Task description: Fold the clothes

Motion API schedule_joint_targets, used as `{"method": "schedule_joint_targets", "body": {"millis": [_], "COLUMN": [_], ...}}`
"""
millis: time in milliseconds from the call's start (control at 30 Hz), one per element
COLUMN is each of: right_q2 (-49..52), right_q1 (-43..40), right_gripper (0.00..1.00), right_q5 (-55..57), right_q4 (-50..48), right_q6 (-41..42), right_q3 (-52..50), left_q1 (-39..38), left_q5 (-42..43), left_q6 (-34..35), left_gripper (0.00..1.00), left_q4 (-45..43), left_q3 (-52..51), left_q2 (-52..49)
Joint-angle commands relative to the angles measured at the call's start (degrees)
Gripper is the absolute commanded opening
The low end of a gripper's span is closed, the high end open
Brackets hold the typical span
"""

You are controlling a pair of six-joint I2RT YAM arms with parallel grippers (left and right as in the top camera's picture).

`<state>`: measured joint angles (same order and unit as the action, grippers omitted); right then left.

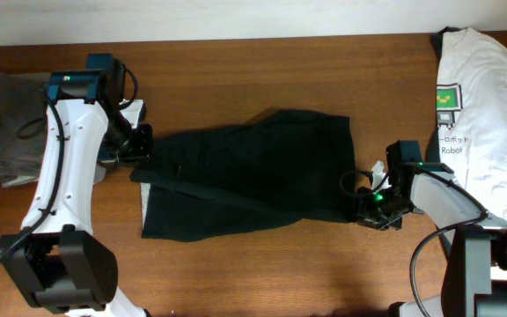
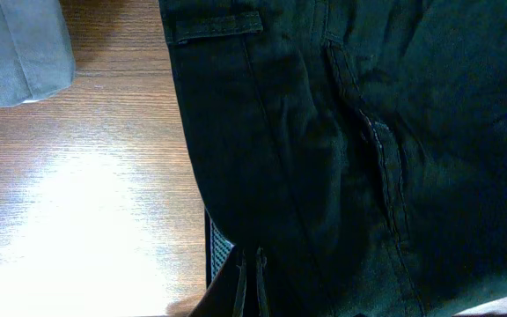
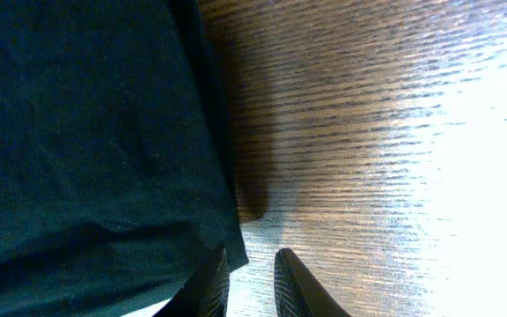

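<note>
The black shorts lie partly folded over, so the left gripper should next rise, carry the edge of the black shorts (image 1: pixel 253 167) outward onto the bare wood beyond them and let go of it there.
The black shorts (image 1: pixel 253 167) lie spread across the middle of the table, partly folded over, with a pale strip of lining showing at their left edge. My left gripper (image 1: pixel 141 150) is at the shorts' left edge; in the left wrist view its fingers (image 2: pixel 250 282) are pressed together on the black fabric (image 2: pixel 341 132). My right gripper (image 1: pixel 370 204) is at the shorts' lower right corner. In the right wrist view its fingers (image 3: pixel 252 282) stand apart with bare wood between them, and the shorts' corner (image 3: pixel 86 132) lies against the left finger.
A grey garment (image 1: pixel 7 119) lies crumpled at the far left and also shows in the left wrist view (image 2: pixel 16 44). A white printed T-shirt (image 1: pixel 487 106) lies at the far right. The wooden table (image 1: pixel 236 70) runs to a pale wall at the back.
</note>
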<state>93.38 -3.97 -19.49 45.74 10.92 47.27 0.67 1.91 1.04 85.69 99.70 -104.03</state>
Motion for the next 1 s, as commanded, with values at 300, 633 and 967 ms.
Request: {"method": "schedule_joint_targets", "body": {"millis": [300, 633, 967], "right_q2": [-0.2, -24.0, -27.6], "right_q1": [1.5, -10.1, -11.8], "right_gripper": [0.55, 0.04, 0.04], "right_q5": [-8.0, -2.4, -3.0], "right_q4": [-9.8, 15.8, 13.4], "right_q6": [2.4, 4.4, 14.5], "right_q3": [-3.8, 11.0, 24.5], "left_q1": [0.2, 0.2, 0.2], "left_q5": [-0.6, 2.4, -0.5], "left_q6": [-0.7, -0.9, -0.9], "left_gripper": [0.07, 0.01, 0.01], "left_q4": [-0.4, 1.9, -14.4], "left_q3": [0.5, 0.5, 0.5], "left_q2": [1.1, 2.6, 14.8]}}
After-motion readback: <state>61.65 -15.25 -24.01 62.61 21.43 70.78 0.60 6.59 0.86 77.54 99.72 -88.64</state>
